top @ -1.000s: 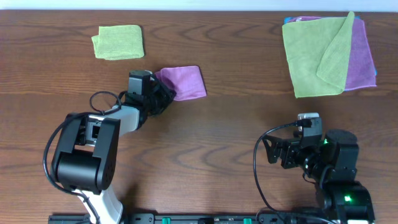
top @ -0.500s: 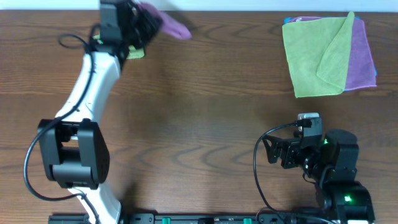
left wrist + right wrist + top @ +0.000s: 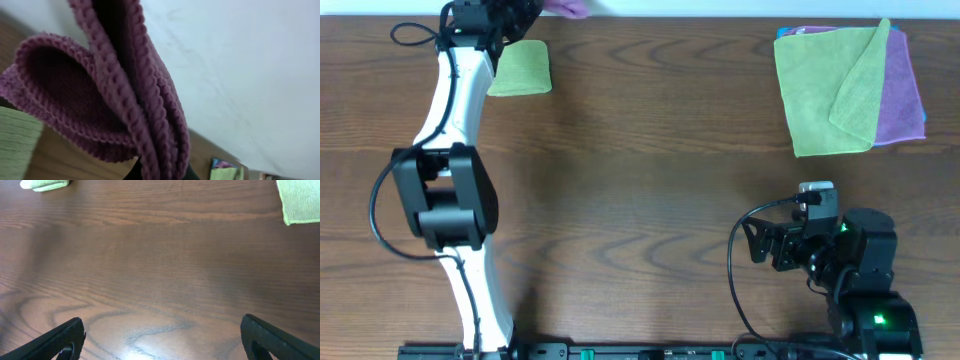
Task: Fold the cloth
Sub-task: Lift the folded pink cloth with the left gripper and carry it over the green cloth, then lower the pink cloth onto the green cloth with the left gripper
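Observation:
The left gripper should bring the bunched purple cloth down over the folded green cloth [image 3: 518, 68] [image 3: 18, 142] below it and let go, so that it is stacked with that already folded piece.
My left gripper [image 3: 525, 8] is shut on a folded purple cloth [image 3: 566, 6] and holds it in the air at the table's far left edge, mostly out of the overhead view. In the left wrist view the purple cloth [image 3: 115, 90] hangs bunched in thick folds and hides the jaws [image 3: 160, 172]. A folded green cloth [image 3: 518, 68] lies on the table just below it and shows in the left wrist view [image 3: 15, 145]. My right gripper [image 3: 160, 340] is open and empty, low over bare wood at the front right [image 3: 790, 245].
A stack of unfolded cloths, green [image 3: 830, 88] over purple [image 3: 902, 90] over blue, lies at the back right. Its green corner shows in the right wrist view [image 3: 300, 200]. A white wall [image 3: 240, 65] runs behind the table's far edge.
My left arm has lifted the purple cloth off the table's middle-left and swung it up and back to the far left edge, over the folded green cloth. The right arm has not moved.

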You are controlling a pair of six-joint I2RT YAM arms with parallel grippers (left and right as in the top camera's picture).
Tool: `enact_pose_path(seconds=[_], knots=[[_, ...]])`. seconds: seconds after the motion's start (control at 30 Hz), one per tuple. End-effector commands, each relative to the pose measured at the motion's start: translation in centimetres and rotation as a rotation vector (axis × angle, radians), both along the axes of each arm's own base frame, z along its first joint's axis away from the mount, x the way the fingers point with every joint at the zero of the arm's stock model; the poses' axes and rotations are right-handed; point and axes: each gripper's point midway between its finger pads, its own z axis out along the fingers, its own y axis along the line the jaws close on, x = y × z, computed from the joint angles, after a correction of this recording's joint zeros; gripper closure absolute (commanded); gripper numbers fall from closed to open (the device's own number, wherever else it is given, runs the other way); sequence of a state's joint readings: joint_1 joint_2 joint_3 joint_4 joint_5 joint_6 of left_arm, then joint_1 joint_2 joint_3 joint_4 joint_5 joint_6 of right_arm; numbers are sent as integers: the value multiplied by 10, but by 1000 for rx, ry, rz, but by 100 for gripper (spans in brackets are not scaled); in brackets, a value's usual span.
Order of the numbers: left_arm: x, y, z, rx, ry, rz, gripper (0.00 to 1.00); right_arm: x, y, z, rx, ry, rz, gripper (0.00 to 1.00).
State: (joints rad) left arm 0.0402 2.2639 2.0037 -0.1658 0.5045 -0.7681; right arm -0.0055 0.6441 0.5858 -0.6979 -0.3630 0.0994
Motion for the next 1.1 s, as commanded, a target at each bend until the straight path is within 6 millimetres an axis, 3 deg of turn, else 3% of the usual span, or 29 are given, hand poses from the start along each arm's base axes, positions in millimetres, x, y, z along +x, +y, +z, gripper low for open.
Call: enact_pose_path(seconds=[0.0, 0.4, 0.77, 1.07], knots=[[5, 12, -4, 6, -7, -16, 95, 0, -3, -3, 5, 10, -20, 1], [-18, 32, -50, 109, 125, -91, 95, 0, -3, -3, 5, 10, -20, 1], [-30, 48, -70, 241, 185, -98, 95, 0, -3, -3, 5, 10, -20, 1], [-32, 59, -76, 357, 173, -123, 94, 0, -3, -3, 5, 10, -20, 1]])
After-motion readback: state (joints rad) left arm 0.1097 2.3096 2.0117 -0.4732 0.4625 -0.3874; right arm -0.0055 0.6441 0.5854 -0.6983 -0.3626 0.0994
